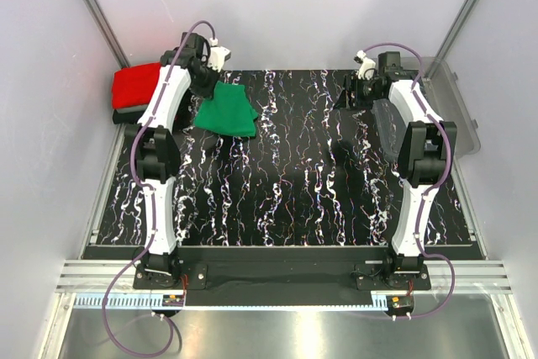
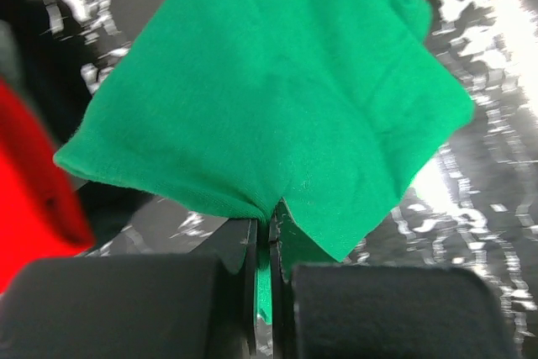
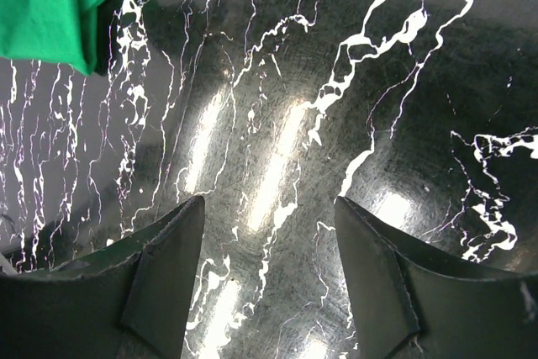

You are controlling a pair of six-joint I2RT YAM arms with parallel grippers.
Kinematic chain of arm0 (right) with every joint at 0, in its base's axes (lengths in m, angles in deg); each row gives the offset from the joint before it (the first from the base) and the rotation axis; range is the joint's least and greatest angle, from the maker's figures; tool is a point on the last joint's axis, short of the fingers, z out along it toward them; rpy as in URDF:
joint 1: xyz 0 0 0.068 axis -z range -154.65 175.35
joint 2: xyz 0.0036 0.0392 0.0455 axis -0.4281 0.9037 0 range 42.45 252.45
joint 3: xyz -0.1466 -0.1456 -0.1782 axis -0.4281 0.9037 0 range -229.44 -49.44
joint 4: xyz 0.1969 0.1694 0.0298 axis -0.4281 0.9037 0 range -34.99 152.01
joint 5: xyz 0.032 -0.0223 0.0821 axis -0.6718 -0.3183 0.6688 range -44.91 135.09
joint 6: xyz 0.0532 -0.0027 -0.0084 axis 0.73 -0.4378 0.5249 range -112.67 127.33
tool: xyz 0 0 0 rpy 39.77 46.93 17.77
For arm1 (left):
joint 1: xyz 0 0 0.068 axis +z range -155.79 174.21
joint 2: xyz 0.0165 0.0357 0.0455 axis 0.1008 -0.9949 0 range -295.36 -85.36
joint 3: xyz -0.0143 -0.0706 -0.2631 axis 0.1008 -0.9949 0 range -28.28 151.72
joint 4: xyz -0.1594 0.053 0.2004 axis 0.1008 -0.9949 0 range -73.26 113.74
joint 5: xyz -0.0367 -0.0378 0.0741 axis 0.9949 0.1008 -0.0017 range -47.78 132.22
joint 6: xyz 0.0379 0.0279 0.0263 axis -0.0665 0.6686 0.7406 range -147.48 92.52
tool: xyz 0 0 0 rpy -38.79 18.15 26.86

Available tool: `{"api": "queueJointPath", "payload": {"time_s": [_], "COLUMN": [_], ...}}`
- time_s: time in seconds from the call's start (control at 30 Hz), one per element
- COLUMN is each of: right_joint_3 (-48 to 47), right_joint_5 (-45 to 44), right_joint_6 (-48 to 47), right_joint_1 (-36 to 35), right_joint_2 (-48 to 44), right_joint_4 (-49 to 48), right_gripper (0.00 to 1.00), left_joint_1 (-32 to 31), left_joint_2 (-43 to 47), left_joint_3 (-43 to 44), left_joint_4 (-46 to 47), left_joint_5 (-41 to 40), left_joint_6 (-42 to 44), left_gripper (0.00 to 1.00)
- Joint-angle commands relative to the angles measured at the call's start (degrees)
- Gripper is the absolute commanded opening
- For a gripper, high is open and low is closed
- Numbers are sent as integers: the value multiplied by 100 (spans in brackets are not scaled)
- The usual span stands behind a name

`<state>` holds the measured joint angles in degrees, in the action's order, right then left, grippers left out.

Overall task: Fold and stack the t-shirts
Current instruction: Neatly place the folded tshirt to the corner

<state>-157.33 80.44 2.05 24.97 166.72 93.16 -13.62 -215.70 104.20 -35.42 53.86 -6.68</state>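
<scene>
I will lift my left gripper, move it over the red t-shirt point(image 1: 136, 86) point(image 2: 29, 182), lower it and let go, because that stack is to the gripper's left in the top view.
A folded bright green t-shirt point(image 1: 227, 112) hangs from my left gripper point(image 1: 204, 86) at the far left of the mat, its lower part draped toward the surface. In the left wrist view the green t-shirt point(image 2: 277, 98) spreads out ahead of the left gripper point(image 2: 267, 223), which is shut on its near edge. A folded red t-shirt point(image 1: 136, 86) lies on a dark one point(image 1: 128, 115) at the far left edge; the red t-shirt point(image 2: 29, 182) shows beside the gripper. My right gripper point(image 3: 269, 208) stands open over bare mat at the far right point(image 1: 357, 90), holding nothing.
A clear plastic bin point(image 1: 441, 111) sits along the right side behind the right arm. The black marbled mat point(image 1: 286, 182) covers the table between the arms. White walls close in the back and sides.
</scene>
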Motion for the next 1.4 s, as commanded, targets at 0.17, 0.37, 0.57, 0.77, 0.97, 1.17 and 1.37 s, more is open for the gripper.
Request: {"api": "queueJointPath", "payload": {"time_s": [0.17, 0.37, 0.57, 0.77, 0.97, 1.17, 1.37], "right_joint_3": [199, 287, 401, 471, 454, 445, 419], "right_joint_5": [288, 288, 244, 218, 191, 191, 200], "right_joint_6": [185, 203, 194, 185, 185, 176, 185], "right_joint_1": [3, 3, 3, 3, 3, -6, 3], "right_joint_2": [-122, -175, -263, -280, -254, -254, -236], "right_joint_4": [-238, -273, -326, -370, -379, -370, -379], "right_gripper": [70, 70, 70, 70, 70, 70, 70], "left_joint_1": [133, 186, 370, 616, 766, 924, 915], "left_joint_2": [115, -149, -228, -281, -290, -290, -123], "left_joint_3": [962, 1437, 1570, 1666, 1684, 1684, 1666], "left_joint_4": [421, 1036, 1450, 1933, 2346, 2628, 2550], "left_joint_5": [-1355, -1823, -2323, -2877, -3326, -3519, -3352], "left_joint_6": [969, 1321, 1322, 1330, 1532, 1743, 1647], "left_gripper": [0, 0, 0, 0, 0, 0, 0]}}
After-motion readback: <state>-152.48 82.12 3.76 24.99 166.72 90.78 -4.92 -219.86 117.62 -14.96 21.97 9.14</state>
